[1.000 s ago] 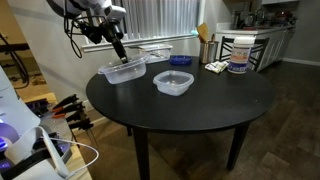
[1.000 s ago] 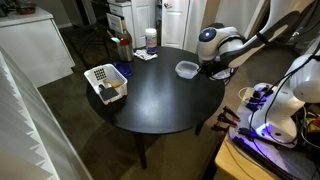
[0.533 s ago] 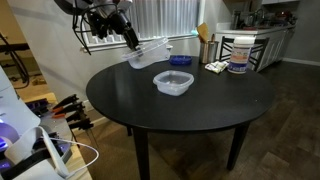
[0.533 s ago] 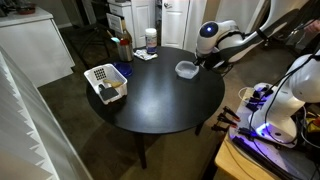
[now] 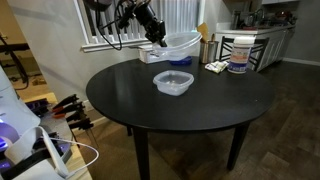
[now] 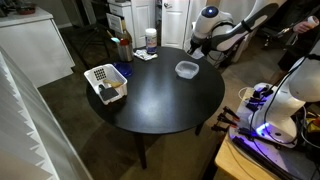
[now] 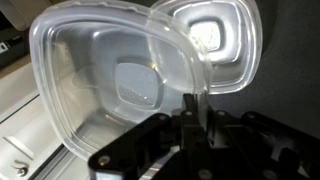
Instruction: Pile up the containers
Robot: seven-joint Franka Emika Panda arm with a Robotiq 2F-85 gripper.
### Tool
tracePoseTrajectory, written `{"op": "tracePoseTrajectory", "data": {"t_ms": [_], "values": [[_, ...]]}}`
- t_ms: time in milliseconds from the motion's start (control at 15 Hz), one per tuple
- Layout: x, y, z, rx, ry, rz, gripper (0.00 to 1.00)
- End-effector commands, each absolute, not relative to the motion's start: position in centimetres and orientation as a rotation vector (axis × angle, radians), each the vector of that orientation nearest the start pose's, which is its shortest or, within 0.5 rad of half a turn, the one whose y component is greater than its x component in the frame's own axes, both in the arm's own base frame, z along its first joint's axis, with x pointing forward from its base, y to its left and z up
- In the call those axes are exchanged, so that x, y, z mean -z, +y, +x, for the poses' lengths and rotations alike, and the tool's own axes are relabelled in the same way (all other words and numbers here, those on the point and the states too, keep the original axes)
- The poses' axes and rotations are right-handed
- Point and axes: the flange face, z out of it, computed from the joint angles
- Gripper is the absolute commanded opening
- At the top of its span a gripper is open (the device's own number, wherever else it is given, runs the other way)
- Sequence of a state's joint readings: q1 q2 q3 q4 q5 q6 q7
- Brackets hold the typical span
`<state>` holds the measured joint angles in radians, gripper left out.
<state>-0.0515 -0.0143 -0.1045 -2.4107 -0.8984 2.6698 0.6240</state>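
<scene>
Next, my gripper lowers and levels the tilted wider container over the resting container's opening, then releases the wider container's rim.
My gripper [image 5: 158, 38] is shut on the rim of a clear plastic container [image 5: 180, 43] and holds it tilted in the air above the round black table [image 5: 200, 115]. A second clear container [image 5: 173, 83] sits on the table just below it. In the wrist view the held container [image 7: 110, 80] fills the left, pinched at its rim between the fingers [image 7: 195, 108], and the other container [image 7: 215, 40] lies beyond it on the dark top. In an exterior view the resting container [image 6: 186, 69] lies below the gripper [image 6: 197, 47].
A small blue dish [image 5: 181, 61], a white labelled bucket [image 5: 240, 53] and a wooden utensil holder [image 5: 205, 48] stand at the table's far side. A white basket [image 6: 105, 82] and bottles [image 6: 150, 41] stand on the table in an exterior view. Cables and tools lie on a bench beside the table [image 5: 65, 110].
The gripper has carried the held container up and across from the table's edge to above the resting container.
</scene>
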Motion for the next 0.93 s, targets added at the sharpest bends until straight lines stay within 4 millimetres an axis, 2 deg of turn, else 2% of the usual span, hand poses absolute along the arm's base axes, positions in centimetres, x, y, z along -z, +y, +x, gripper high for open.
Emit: {"op": "tracePoseTrajectory", "data": {"t_ms": [0,133,267,533,800,867], "values": [[-31.2,-6.1,51.8,0.548,-0.217,-3.437,0.01],[-29.6,-5.6,51.7,0.462,-0.328,-3.396,0.01],[-29.0,-5.4,52.0,0.383,-0.413,-3.360,0.01],[-29.9,-5.9,53.0,0.319,-0.498,-3.300,0.01],[-31.0,-7.0,54.1,0.280,-0.478,-3.293,0.01],[-31.1,-7.1,54.2,0.268,-0.460,-3.297,0.31]]}}
